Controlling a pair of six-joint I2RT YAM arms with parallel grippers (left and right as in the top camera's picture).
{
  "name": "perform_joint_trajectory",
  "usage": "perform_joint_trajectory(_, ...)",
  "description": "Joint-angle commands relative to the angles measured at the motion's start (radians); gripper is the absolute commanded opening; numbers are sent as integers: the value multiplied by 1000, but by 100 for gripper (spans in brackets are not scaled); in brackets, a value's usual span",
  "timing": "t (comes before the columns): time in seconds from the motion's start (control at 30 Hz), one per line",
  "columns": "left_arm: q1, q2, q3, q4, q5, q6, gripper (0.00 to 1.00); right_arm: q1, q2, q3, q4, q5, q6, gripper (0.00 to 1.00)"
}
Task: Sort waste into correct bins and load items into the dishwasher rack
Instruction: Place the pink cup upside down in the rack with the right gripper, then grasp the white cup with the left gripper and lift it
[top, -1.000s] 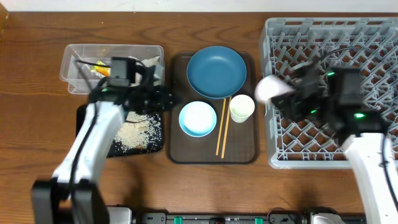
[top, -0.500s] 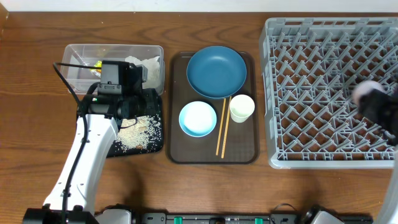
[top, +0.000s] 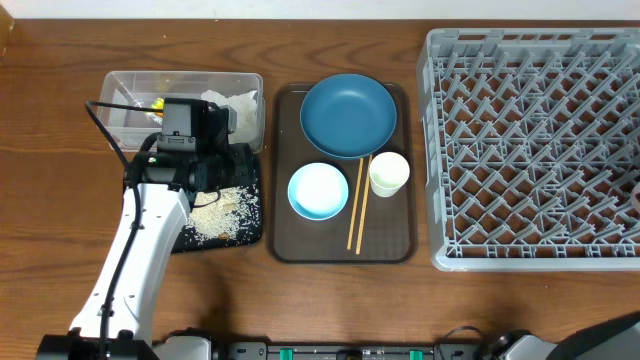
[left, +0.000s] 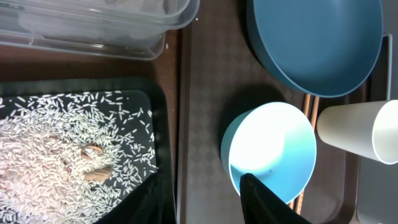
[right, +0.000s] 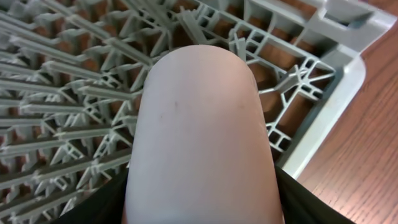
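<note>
My right gripper lowers the pale pinkish cup onto the grey rack's slots near its corner (top: 627, 212) next and releases it, as they lie below the gripper.
My left gripper (top: 232, 165) (left: 208, 199) is open and empty, low between the black tray (top: 252, 236) (left: 163, 134) and the white bowl (top: 318, 190) (left: 273, 146). The black tray holds rice scraps (top: 215, 212) (left: 56, 140). The clear tub (top: 118, 122) (left: 93, 37) holds the white tissue (top: 228, 100) and the yellow wrapper (top: 157, 103). The blue plate (top: 348, 114) (left: 314, 43), a pale cup (top: 389, 173) (left: 357, 130) and the chopsticks (top: 356, 205) lie on the brown tray. My right gripper (right: 202, 208) is shut on a pale pinkish cup (right: 199, 124) above a corner of the grey rack (top: 530, 150) (right: 68, 93); it is outside the overhead view.
The brown serving tray (top: 290, 245) (left: 208, 106) sits between the bins and the rack. Bare wooden table (right: 367, 143) shows beyond the rack's corner. The left arm (top: 140, 250) runs from the front edge over the table's left side.
The right arm carried the pinkish cup rightward over the rack and left the overhead view. The left arm pulled back slightly over the black tray, then stayed still.
</note>
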Motion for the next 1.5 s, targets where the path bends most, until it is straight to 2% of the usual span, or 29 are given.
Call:
perform_joint_trajectory(0.0, 3, -1, 16, -9, -13, 20, 43, -10, 55, 18, 10, 10, 30, 20)
perform_joint_trajectory(0.13, 2, 0, 16, -10, -13, 20, 43, -10, 105, 18, 35, 16, 29, 22)
perform_joint_trajectory(0.17, 2, -1, 16, -10, -13, 21, 43, -10, 112, 18, 41, 15, 29, 27)
perform_joint_trajectory(0.27, 2, 0, 16, -10, -13, 21, 43, -10, 113, 18, 64, -44, 27, 63)
perform_joint_trajectory(0.3, 2, -1, 16, -10, -13, 20, 43, -10, 111, 19, 76, -90, 19, 86)
perform_joint_trajectory(0.33, 2, 0, 16, -10, -13, 20, 43, -11, 109, 21, 82, -128, 19, 99)
perform_joint_trajectory(0.57, 2, -1, 16, -10, -12, 20, 48, -9, 65, 92, 81, -324, 20, 99)
perform_joint_trajectory(0.7, 1, 0, 16, -5, 11, 21, 48, 4, 2, 111, 78, -344, 19, 99)
perform_joint_trajectory(0.9, -50, 0, 16, 49, 14, 21, 49, 71, -69, 111, -19, -343, -77, 99)
perform_joint_trajectory(1.1, -183, 19, 16, 209, 13, 21, 51, 197, -69, 105, -143, -343, -173, 99)
perform_joint_trajectory(1.27, -294, 106, 16, 383, 13, 19, 52, 325, -69, 105, -171, -335, -174, 99)
perform_joint_trajectory(1.47, -405, 251, 16, 547, 14, -61, 54, 416, -69, 105, -172, -277, -174, 99)
